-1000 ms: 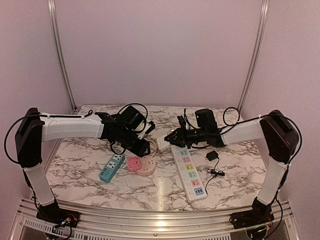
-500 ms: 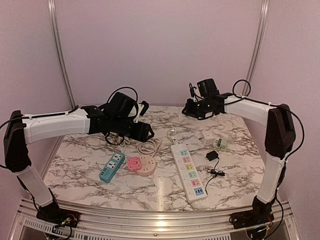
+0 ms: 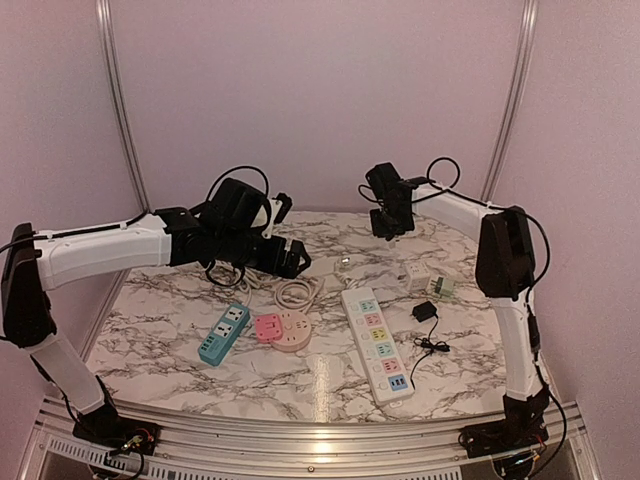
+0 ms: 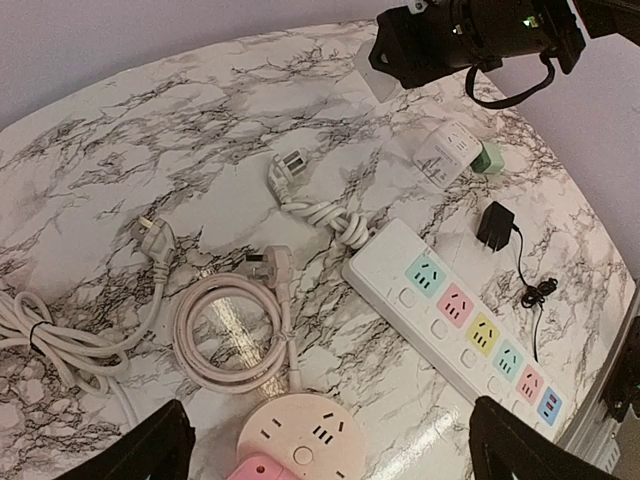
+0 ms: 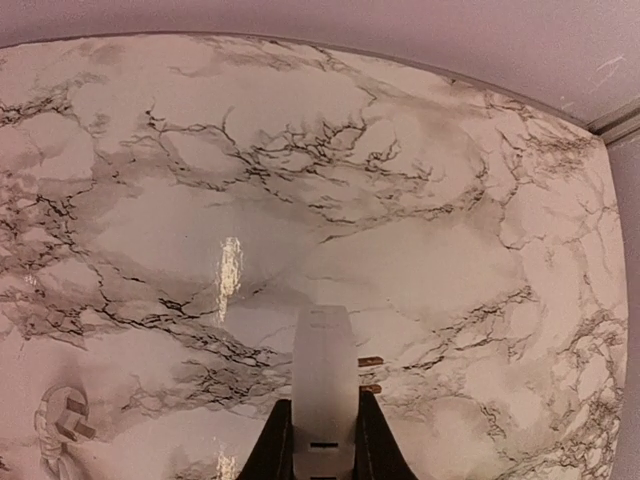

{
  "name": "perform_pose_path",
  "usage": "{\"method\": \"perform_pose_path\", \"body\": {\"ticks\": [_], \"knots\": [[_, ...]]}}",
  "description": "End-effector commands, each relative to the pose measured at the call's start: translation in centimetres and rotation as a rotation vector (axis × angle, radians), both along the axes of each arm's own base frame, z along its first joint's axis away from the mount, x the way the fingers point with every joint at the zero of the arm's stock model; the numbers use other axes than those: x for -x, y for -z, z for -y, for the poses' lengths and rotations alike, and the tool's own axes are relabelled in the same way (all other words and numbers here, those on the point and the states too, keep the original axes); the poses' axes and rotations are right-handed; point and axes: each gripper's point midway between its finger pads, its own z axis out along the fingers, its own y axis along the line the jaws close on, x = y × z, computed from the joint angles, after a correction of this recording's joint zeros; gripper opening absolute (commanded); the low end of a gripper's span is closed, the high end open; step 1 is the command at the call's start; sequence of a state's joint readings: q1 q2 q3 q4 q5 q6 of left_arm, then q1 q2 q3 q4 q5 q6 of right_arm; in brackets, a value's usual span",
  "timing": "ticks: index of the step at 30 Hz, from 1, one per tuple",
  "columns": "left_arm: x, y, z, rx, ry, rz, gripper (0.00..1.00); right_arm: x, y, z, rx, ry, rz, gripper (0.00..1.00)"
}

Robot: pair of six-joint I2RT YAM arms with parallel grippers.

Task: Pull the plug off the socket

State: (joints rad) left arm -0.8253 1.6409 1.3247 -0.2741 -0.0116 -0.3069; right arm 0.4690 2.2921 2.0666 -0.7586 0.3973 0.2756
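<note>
I will next lower the plug with my right gripper onto the bare marble below, beyond the white cube socket (image 3: 415,272), and let go of it there, with the plug's pins clear of any socket.
My right gripper (image 5: 323,420) is shut on a flat white plug (image 5: 323,365) with two brass prongs sticking out to the side. It holds the plug in the air over the back of the marble table, clear of every socket. The left wrist view shows the same gripper (image 4: 440,40) and plug (image 4: 372,75) at its top. My left gripper (image 3: 292,262) hangs wide open and empty above the round pink socket (image 4: 300,440) and the long white power strip (image 4: 470,330). A white cube socket (image 3: 415,272) sits back right on the table.
A blue power strip (image 3: 224,333) and a pink block (image 3: 268,326) lie beside the round socket (image 3: 292,333). White coiled cables (image 4: 230,330) with loose plugs spread at centre left. A green cube (image 3: 442,286) and a black adapter (image 3: 425,311) with a thin cord lie right of the white strip (image 3: 378,345).
The right gripper swung from the middle of the table to the back with the plug. The left gripper opened wide and lifted almost straight up.
</note>
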Motion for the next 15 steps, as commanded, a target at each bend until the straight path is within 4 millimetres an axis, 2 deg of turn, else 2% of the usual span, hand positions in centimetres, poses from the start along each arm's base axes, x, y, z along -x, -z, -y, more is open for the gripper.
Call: {"method": "perform_pose_path", "body": {"ticks": [1,8,15], "knots": [[-0.2,-2.1,-0.6,0.017,-0.023,0.038,0.99,-0.6,-1.0,1.7,0.126,0.014,0.01,0.04],[-0.4,-1.9,-0.5,0.006,-0.026,0.03,0.99,-0.6,2.4,1.8,0.174,-0.006,-0.041,0.06],[-0.4,-1.8,-0.2,0.002,-0.012,0.028,0.99,-0.9,4.0,1.8,0.213,-0.028,-0.062,0.09]]}}
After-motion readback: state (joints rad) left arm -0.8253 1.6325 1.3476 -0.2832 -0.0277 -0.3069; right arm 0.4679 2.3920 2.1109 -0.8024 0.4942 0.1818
